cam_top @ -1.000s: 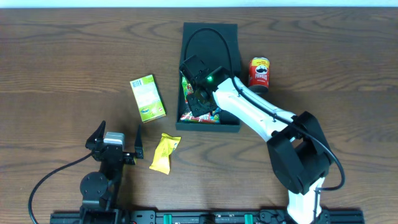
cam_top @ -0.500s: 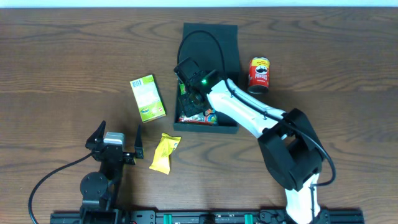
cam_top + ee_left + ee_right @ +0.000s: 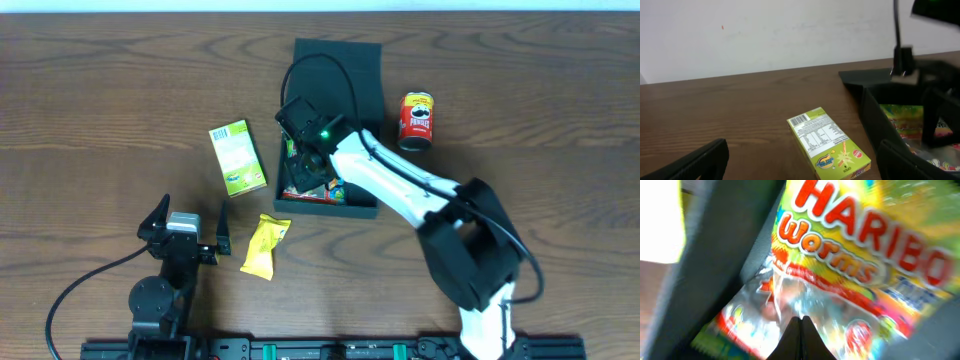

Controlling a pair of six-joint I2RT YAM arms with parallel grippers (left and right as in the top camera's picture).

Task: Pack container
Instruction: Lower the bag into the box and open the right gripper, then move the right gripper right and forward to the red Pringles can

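Observation:
The Haribo Worms bag is inside the container. My right gripper will next lift off the bag's fold, then move toward the Pringles can point(image 3: 416, 122) and open.
The black container point(image 3: 363, 207) lies open at mid-table, its flap lid point(image 3: 340, 60) folded back at the far side; it also shows at the right of the left wrist view point(image 3: 872, 112). A Haribo Worms bag point(image 3: 336, 187) lies inside it point(image 3: 855, 245). My right gripper point(image 3: 305, 160) is down inside the container near its left wall, fingers shut together point(image 3: 801, 330) just over the bag, with nothing seen between them. My left gripper point(image 3: 190, 228) is open and empty near the table's front left point(image 3: 800, 162).
A light-green carton point(image 3: 237, 157) lies left of the container point(image 3: 832, 145). A yellow packet point(image 3: 266, 245) lies in front of it, by the left gripper. A red Pringles can point(image 3: 417, 118) lies on its side to the right of the container.
My right gripper has moved left inside the container, and the container's near end has slid left and turned slightly with it. The left arm has not moved.

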